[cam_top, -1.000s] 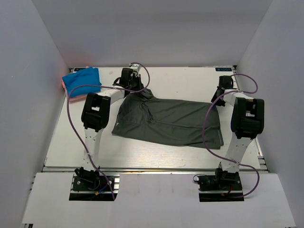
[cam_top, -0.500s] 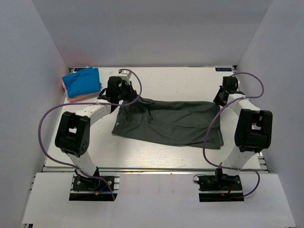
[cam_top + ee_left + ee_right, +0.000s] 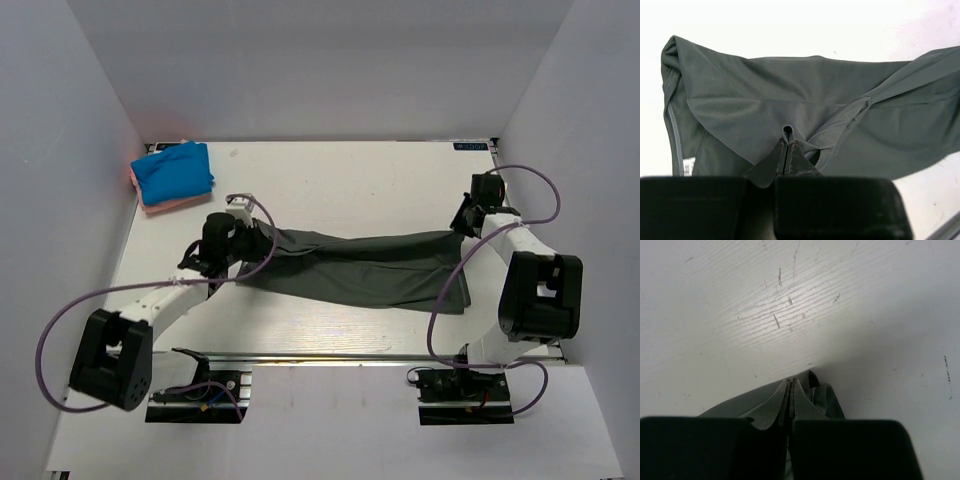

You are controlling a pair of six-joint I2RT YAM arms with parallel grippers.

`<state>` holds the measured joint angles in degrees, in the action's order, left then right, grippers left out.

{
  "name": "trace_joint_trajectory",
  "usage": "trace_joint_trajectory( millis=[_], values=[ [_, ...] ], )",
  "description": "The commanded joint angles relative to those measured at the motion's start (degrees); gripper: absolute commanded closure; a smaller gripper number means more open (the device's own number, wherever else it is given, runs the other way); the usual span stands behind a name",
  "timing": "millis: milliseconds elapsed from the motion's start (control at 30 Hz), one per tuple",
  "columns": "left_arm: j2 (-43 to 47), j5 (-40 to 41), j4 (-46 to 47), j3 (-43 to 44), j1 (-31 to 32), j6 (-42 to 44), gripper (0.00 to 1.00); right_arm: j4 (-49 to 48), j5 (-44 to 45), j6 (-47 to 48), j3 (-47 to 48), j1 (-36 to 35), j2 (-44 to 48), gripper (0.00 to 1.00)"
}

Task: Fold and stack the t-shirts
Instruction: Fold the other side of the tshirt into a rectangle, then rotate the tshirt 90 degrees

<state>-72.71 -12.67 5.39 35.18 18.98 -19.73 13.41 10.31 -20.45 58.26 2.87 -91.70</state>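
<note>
My left gripper should lower the t-shirt's fold back to the t-shirt's near long edge next and then let go, because the fold still bunches.
The dark grey-green t-shirt lies stretched across the middle of the table, folded lengthwise. My left gripper is shut on its left end; in the left wrist view the gripper pinches a fold of the t-shirt, whose white neck label shows at lower left. My right gripper is shut on the shirt's right end; the right wrist view shows the gripper closed on a cloth edge. A folded bright blue t-shirt lies on a salmon-pink one at the back left.
White walls enclose the table on the left, back and right. A small black label sits at the back right edge. The metal rail runs along the table's front edge, with both arm bases below it.
My left gripper has pulled the shirt's upper left edge towards the front, narrowing the shirt into a long band. My right gripper has drawn its corner slightly forward too.
</note>
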Motion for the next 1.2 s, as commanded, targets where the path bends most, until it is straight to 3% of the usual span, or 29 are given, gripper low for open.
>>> trace_joint_trajectory(
  millis=[0,300,433,500,567,600,633,667,800,900,933,1067,1167],
  values=[
    [5.1,-1.0,2.7,-4.0,0.2,-2.3,1.00,-0.7,0.5,-0.3,-1.8,-0.1,3.4,1.00],
    [5.1,-5.3,7.1,-12.0,0.2,-4.3,1.00,-1.5,1.1,-1.7,-8.9,-0.1,8.0,1.00],
    [5.1,-3.6,4.9,-13.2,0.2,-5.1,1.00,-1.5,2.6,-2.6,-11.2,-0.1,9.0,1.00],
    [5.8,-3.0,3.3,-13.2,0.2,-5.1,0.95,-1.5,3.4,-3.7,-12.7,0.0,9.9,0.89],
    [7.5,-2.5,1.5,-13.2,0.2,-5.6,0.70,-0.8,5.6,-4.9,-13.6,0.0,10.6,0.80],
    [8.2,-1.8,0.9,-13.2,0.2,-5.6,0.46,1.6,8.3,-6.1,-13.8,0.1,11.6,0.59],
    [9.0,-1.8,-1.3,-12.6,0.2,-5.6,0.04,2.2,9.4,-6.5,-13.9,0.0,12.2,0.46],
    [10.7,-0.4,-2.5,-12.0,0.2,-5.6,0.00,3.7,10.3,-7.4,-14.0,0.0,15.6,0.37],
    [15.8,3.4,-9.2,-10.4,0.2,-5.6,0.00,8.3,16.1,-11.7,-13.9,0.2,21.9,0.13],
    [17.4,5.4,-12.1,-8.6,0.2,-6.1,0.00,8.0,14.1,-10.1,-14.4,0.1,25.2,0.10],
    [18.1,5.4,-12.7,-8.0,0.2,-6.1,0.00,6.7,12.2,-9.2,-14.8,-0.1,26.1,0.10],
    [15.2,4.7,-10.9,-4.9,0.2,-5.6,0.00,-0.1,-8.4,-2.4,-15.2,-0.8,25.0,0.10],
    [10.8,2.0,-8.4,-2.4,0.2,-5.6,0.00,-1.4,-15.3,0.1,-13.5,-2.3,20.9,0.10]
  ],
)
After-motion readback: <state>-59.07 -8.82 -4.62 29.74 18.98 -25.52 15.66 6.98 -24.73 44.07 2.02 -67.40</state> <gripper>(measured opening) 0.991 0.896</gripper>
